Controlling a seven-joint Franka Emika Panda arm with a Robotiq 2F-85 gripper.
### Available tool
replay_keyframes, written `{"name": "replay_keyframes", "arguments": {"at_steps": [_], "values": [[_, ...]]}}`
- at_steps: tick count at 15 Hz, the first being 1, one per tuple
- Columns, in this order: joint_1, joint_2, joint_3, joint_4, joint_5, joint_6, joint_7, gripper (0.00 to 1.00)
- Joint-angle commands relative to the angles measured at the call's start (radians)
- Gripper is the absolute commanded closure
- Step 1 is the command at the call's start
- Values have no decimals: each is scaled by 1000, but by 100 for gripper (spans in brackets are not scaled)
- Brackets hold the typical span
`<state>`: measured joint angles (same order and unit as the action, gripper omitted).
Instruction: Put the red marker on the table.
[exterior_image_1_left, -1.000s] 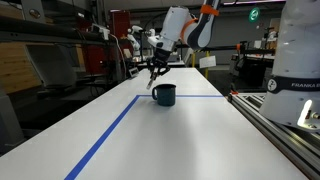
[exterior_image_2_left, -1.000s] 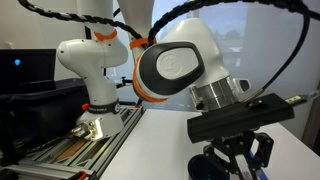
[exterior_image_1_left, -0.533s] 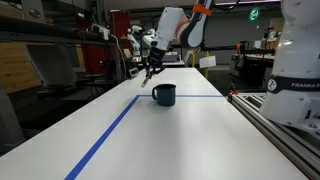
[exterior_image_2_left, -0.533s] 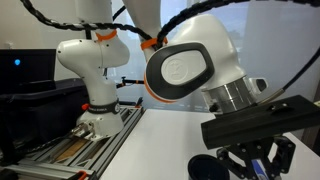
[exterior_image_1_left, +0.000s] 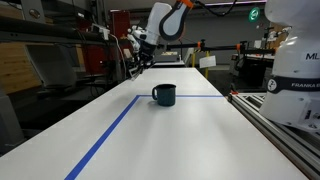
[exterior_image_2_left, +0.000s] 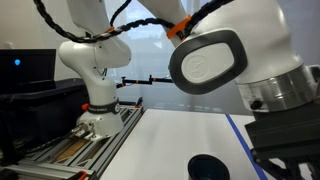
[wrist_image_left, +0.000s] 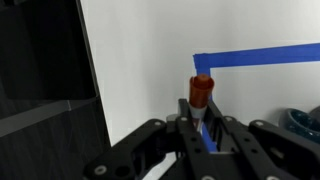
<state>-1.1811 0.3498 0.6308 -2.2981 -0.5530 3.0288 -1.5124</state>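
Note:
My gripper is above the bare white tabletop beside the blue tape corner (exterior_image_1_left: 126, 98), so it will next lower to that spot, clear of the mug (exterior_image_1_left: 164, 95), and release the marker.
In the wrist view my gripper (wrist_image_left: 202, 128) is shut on the red marker (wrist_image_left: 201, 92). The marker's reddish end sticks out past the fingertips, above the white table (wrist_image_left: 150, 60). The dark teal mug (exterior_image_1_left: 164, 95) stands on the table (exterior_image_1_left: 190, 135) at the corner of the blue tape lines. In an exterior view my gripper (exterior_image_1_left: 141, 62) hangs in the air above and to the left of the mug, apart from it. The marker shows as a thin pale stick there. The mug's rim also shows in the wrist view (wrist_image_left: 306, 120) and in an exterior view (exterior_image_2_left: 206, 168).
Blue tape lines (exterior_image_1_left: 112, 128) run along and across the table. A metal rail frame with a white robot base (exterior_image_1_left: 292, 88) flanks the table's right side; it also shows in an exterior view (exterior_image_2_left: 95, 112). Lab shelves and equipment stand behind.
My gripper has risen and moved left, away from just above the mug, with the red marker still in it. The mug has not moved.

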Motion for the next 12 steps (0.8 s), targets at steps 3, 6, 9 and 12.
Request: {"name": "replay_keyframes", "arguments": {"at_steps": [3, 6, 9, 12], "values": [[-211, 86, 241, 116, 183, -204, -182, 95], [-147, 39, 192, 125, 299, -280, -259, 95], [-70, 26, 125, 136, 383, -320, -311, 95], [47, 26, 15, 147, 438, -322, -335, 95]]}}
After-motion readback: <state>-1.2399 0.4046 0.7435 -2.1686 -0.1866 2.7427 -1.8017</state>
